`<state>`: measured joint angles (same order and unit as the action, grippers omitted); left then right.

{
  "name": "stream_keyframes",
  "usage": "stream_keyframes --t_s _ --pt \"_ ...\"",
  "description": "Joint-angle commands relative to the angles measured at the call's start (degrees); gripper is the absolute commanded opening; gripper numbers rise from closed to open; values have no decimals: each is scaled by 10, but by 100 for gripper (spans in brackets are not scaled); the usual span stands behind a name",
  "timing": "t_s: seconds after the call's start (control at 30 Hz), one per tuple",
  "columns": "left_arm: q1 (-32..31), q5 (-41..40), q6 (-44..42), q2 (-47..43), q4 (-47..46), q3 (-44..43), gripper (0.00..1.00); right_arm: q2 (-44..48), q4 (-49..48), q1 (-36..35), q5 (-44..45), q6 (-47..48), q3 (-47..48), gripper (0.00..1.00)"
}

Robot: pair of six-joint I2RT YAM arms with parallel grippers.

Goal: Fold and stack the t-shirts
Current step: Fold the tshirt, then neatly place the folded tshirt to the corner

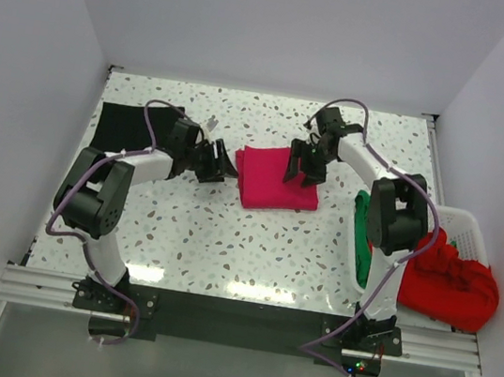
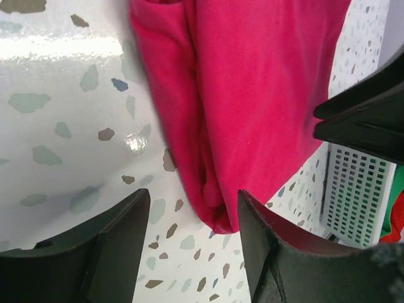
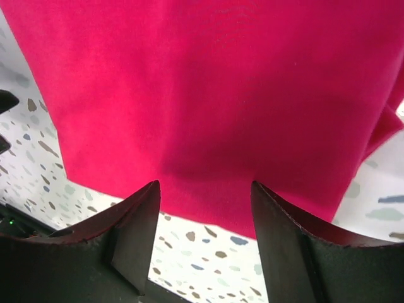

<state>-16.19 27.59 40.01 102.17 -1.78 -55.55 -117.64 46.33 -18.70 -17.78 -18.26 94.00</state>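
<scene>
The pink shirt's layered edge is beside my left gripper, to the right in the top view. My left gripper will move gently down and across to straddle the shirt's layers.
A folded magenta-pink t-shirt (image 1: 275, 179) lies flat in the middle of the table. It also shows in the left wrist view (image 2: 252, 95) and the right wrist view (image 3: 208, 95). My left gripper (image 1: 227, 168) is open and empty at the shirt's left edge, with the shirt's corner just ahead of its fingertips (image 2: 262, 221). My right gripper (image 1: 300, 169) is open and empty over the shirt's right edge. A folded black t-shirt (image 1: 128, 126) lies at the far left. A red t-shirt (image 1: 452, 280) and a green one (image 1: 361, 243) hang at the basket on the right.
A white plastic lattice basket (image 1: 467, 232) stands at the table's right edge; it also shows in the left wrist view (image 2: 356, 192). The speckled white tabletop (image 1: 253, 246) stretches in front of the pink shirt. White walls close in the back and sides.
</scene>
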Motion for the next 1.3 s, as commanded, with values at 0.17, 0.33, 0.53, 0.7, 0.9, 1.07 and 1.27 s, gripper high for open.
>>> stream_keyframes --t_s 0.17,0.33,0.53,0.7,0.9,1.07,1.27 --pt "0 33 6 20 -93 -3 62 -63 -31 -4 -9 -10 -5 62" --pt "1 43 15 42 -131 16 63 -70 -27 -4 6 -11 -6 62" --pt "1 34 45 59 -221 60 63 -72 -21 -5 8 -5 -7 63" --pt "1 14 74 94 -291 76 64 -72 -15 -7 10 0 -11 63" --pt "-5 -14 82 129 -282 65 66 -71 -12 -12 7 2 -11 63" --pt "-7 -36 81 136 -255 64 66 -73 -12 -19 4 -1 -6 63" --pt "-24 -44 82 154 -242 47 66 -76 -13 -26 1 -1 -3 63"
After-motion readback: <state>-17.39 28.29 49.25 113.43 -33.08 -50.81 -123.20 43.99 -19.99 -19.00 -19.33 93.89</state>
